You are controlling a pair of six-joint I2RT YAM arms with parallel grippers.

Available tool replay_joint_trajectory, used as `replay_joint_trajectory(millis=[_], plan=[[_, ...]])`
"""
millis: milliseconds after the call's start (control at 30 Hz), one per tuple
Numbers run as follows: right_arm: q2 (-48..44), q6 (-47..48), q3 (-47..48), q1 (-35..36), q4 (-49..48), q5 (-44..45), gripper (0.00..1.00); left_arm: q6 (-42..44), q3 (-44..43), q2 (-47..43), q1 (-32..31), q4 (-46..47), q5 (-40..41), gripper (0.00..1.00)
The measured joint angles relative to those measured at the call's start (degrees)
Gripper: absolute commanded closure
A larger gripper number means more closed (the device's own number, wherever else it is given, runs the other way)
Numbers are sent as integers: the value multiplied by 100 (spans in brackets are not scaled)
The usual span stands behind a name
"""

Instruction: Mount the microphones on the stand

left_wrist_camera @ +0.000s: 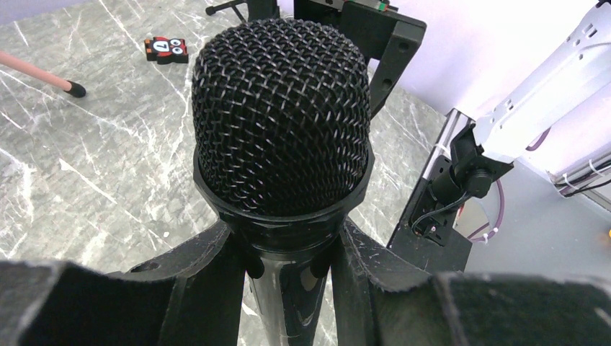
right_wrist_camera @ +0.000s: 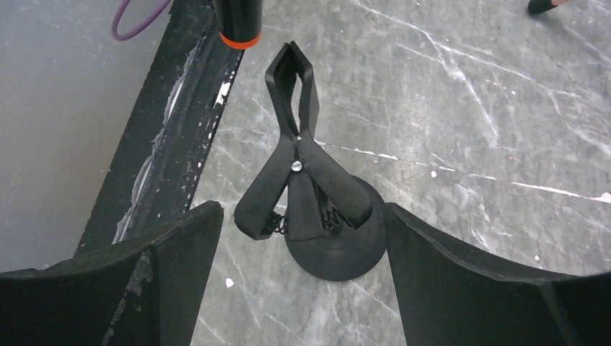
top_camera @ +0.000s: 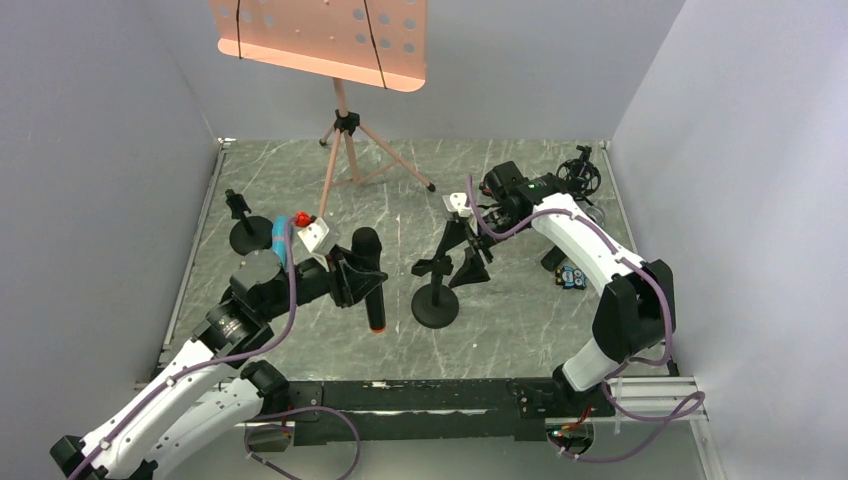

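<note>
My left gripper should move the black microphone (top_camera: pixel 368 262) to the right in the top view, into the stand's spring clip, and let go of it, because the spring clip is empty.
My left gripper (top_camera: pixel 362 278) is shut on the black microphone (top_camera: pixel 368 262) with the orange end ring (top_camera: pixel 376 326). It holds it upright above the table, just left of the stand. In the left wrist view the fingers (left_wrist_camera: pixel 209 281) clamp the neck under the black mesh head (left_wrist_camera: pixel 281 108). The black stand (top_camera: pixel 436 306) has a spring clip (right_wrist_camera: pixel 295 162) on a round base (right_wrist_camera: pixel 339 249). My right gripper (right_wrist_camera: pixel 300 209) is open, its jaws either side of the clip's handles. The cyan-blue microphone (top_camera: pixel 278 240) is at the left. The silver-headed microphone is partly hidden under my right arm.
A pink music stand (top_camera: pixel 330 35) on a tripod (top_camera: pixel 345 150) is at the back. A second small black stand (top_camera: pixel 240 228) is at the far left. Colourful blocks (top_camera: pixel 570 277) lie at the right, another (left_wrist_camera: pixel 166 49) shows from the left wrist. A black rail (top_camera: pixel 440 395) runs along the near edge.
</note>
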State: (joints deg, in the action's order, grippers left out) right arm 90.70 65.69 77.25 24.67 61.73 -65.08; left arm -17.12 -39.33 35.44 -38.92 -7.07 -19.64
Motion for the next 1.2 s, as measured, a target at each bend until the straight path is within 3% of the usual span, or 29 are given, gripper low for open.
replay_joint_trajectory(millis=[467,633,833,1000,1200], plan=[[-11,-22,0,68,-35,-256,28,-9,46,345,0,177,-2,100],[-11,-79,0,101,-83,-264,42,11,-2,492,0,212,-4,100],[-13,-125,-2,96,-179,-223,72,96,-195,647,0,389,0,100],[-90,-293,-81,92,-417,-186,79,192,-328,890,-2,597,0,100],[-96,-452,-94,92,-535,-170,80,544,-673,1408,-92,686,13,100]])
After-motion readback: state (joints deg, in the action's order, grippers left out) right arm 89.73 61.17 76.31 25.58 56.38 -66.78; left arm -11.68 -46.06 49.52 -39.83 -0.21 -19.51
